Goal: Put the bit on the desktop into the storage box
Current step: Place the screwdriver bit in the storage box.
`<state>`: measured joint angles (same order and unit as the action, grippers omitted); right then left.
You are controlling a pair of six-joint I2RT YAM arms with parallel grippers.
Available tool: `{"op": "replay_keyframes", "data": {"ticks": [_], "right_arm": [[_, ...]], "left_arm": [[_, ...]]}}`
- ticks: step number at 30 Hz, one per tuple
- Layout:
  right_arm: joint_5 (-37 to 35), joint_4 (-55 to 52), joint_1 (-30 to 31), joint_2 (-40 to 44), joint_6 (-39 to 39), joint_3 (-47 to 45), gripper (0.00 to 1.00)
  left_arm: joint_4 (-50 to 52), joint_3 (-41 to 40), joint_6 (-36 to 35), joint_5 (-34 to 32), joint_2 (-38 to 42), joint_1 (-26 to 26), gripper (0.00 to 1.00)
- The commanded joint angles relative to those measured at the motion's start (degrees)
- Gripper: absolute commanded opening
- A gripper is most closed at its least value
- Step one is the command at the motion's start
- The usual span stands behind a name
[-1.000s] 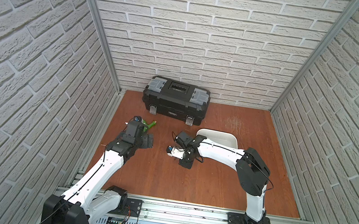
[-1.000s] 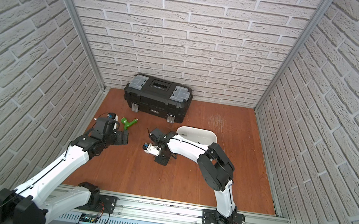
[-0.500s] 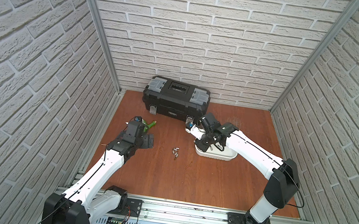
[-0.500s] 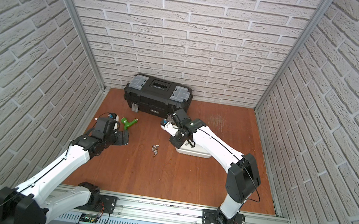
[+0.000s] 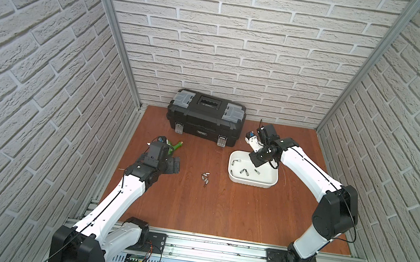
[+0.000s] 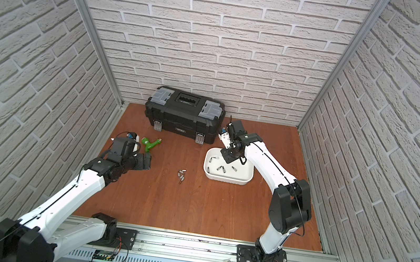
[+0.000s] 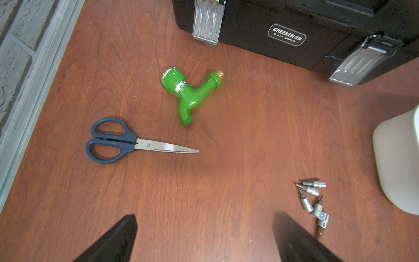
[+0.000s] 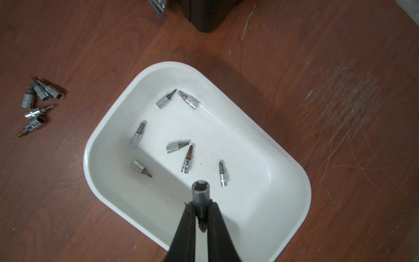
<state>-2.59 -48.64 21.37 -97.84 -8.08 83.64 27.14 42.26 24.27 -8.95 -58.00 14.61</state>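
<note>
My right gripper will next lower the bit into the bare gap (image 8: 207,168) below, beside the lone bit on the bottom of the box, and release it.
Several small silver bits (image 5: 205,177) (image 6: 181,175) lie in a cluster on the reddish-brown desktop (image 5: 220,213), left of the white storage box (image 5: 249,182) (image 6: 224,178). The right wrist view shows several more bits (image 8: 187,158) lying inside the storage box (image 8: 249,147). My right gripper (image 8: 201,205) (image 5: 256,160) hangs over the box, shut on a bit (image 8: 200,192) whose socket end sticks out past the fingertips. My left gripper (image 7: 204,217) (image 5: 174,164) stands open above bare desktop, left of the cluster (image 7: 313,199), with nothing between its fingers.
A black toolbox (image 5: 205,118) stands against the back wall. A green plastic tap (image 7: 192,95) (image 6: 150,144) and blue-handled scissors (image 7: 127,143) lie near the left gripper. A scuffed pale patch (image 8: 340,95) marks the board beside the box. An aluminium rail (image 5: 216,244) runs along the front.
My right arm has swung from the cluster of bits to above the storage box, carrying one bit. The left arm has stayed still and open.
</note>
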Motion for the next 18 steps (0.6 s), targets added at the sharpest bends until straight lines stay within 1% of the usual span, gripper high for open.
{"op": "replay_keyframes", "data": {"ticks": [1, 11, 18], "right_arm": [[-1.4, 1.5, -0.8, -0.4, 2.9, -1.1, 0.03], [-1.9, 3.2, -2.4, -2.6, 5.9, -2.4, 0.03], [-2.9, 5.2, -2.7, -5.8, 7.9, -3.9, 0.03]], "left_arm": [[-0.1, 0.5, 0.3, 0.3, 0.1, -0.5, 0.98], [-0.2, 0.4, 0.4, 0.2, 0.2, -0.4, 0.98], [-0.3, 0.4, 0.5, 0.7, 0.2, -0.5, 0.98]]}}
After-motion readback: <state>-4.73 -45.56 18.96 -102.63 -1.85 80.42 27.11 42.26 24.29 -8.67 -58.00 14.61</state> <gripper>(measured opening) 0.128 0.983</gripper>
